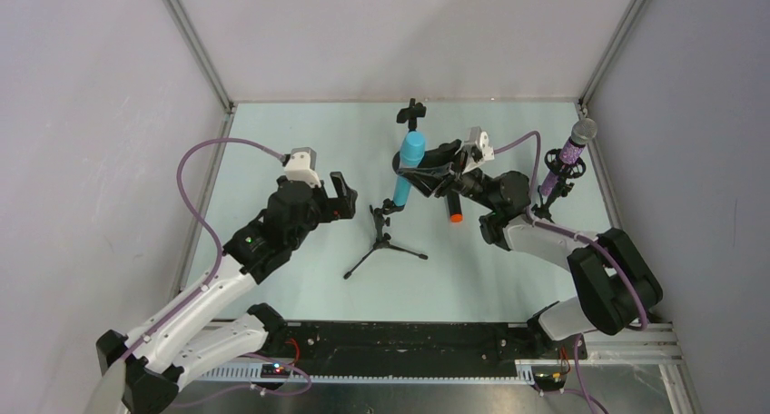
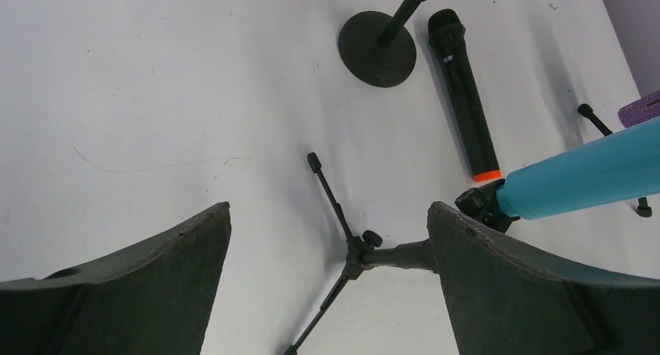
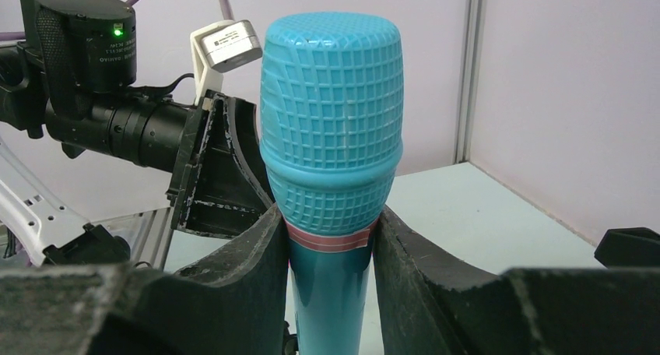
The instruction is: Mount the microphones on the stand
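Observation:
I will next push the cyan microphone in my right gripper slightly down and deeper into the black tripod stand's clip, then let go, as its lower end already sits there.
The cyan microphone (image 1: 409, 164) stands tilted over the black tripod stand (image 1: 385, 242), its lower end at the stand's clip (image 2: 482, 203). My right gripper (image 3: 331, 223) is shut on it just below the mesh head (image 3: 333, 121); in the top view this gripper (image 1: 422, 172) comes in from the right. The black microphone (image 2: 465, 98) with the orange end (image 1: 456, 217) lies flat on the table beside it. The purple microphone (image 1: 569, 151) with a silver head sits in a stand at the far right. My left gripper (image 1: 344, 196) hovers open left of the tripod (image 2: 354, 250), holding nothing.
A second stand with a round base (image 2: 377, 47) and an empty clip (image 1: 413, 114) stands at the back centre. The purple cable (image 1: 195, 155) loops above the left arm. Enclosure walls and metal posts (image 1: 195, 42) border the table on three sides.

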Tool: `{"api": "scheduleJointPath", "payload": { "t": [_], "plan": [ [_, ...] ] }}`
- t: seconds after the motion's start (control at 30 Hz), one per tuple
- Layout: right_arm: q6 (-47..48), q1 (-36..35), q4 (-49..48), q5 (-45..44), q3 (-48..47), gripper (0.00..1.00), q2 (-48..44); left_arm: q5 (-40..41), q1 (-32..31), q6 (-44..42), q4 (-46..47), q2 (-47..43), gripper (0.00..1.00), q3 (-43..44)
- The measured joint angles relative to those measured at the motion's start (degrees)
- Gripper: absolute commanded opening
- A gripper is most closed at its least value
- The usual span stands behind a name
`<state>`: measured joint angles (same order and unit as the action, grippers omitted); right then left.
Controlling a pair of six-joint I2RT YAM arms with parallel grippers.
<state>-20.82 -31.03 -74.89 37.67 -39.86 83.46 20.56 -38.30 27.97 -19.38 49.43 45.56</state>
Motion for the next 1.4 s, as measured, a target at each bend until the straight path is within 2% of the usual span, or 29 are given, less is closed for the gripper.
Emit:
{"api": "scheduleJointPath", "payload": {
  "t": [1.0, 1.4],
  "plan": [
    [6.32, -2.84, 1.53, -5.4, 3.37, 0.0, -2.6, -0.24, -0.02, 0.09, 0.0, -1.27, 1.0, 0.0],
    [7.82, -4.5, 0.57, -10.38, 5.53, 0.0, -2.8, -0.24, -0.02, 0.11, 0.02, -2.69, 1.0, 0.0]
  ]
}}
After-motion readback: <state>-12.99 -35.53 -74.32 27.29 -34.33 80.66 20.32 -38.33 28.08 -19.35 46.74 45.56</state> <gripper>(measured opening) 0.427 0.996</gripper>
